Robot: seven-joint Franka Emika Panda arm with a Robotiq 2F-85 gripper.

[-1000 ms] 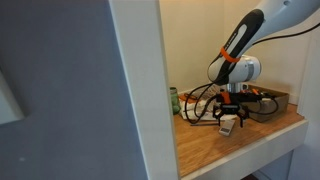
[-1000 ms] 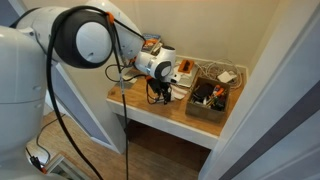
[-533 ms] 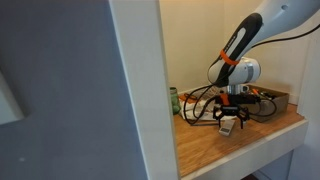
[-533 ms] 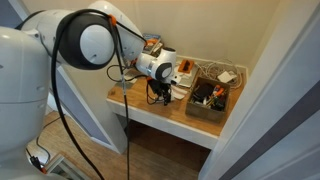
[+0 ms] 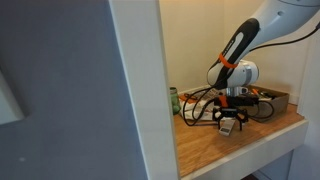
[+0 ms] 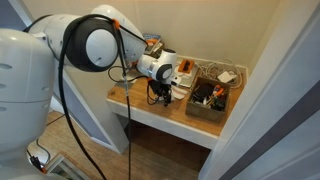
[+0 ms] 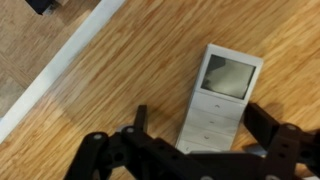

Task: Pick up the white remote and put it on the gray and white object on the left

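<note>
My gripper will first stay low and close on the long sides of the white remote.
The white remote lies flat on the wooden shelf, with its grey screen end pointing away from the wrist camera. My gripper is down over it, one black finger on each side. There is a clear gap between the left finger and the remote, so the jaws are open around it. In both exterior views the gripper hangs low over the shelf with the white remote between its fingers. I can make out the gray and white object on the left of the shelf in exterior view 2.
A brown cardboard box full of small items stands next to the arm. A small green can and dark cables sit by the back wall. A white frame bounds the shelf, and the shelf's pale edge runs near the gripper.
</note>
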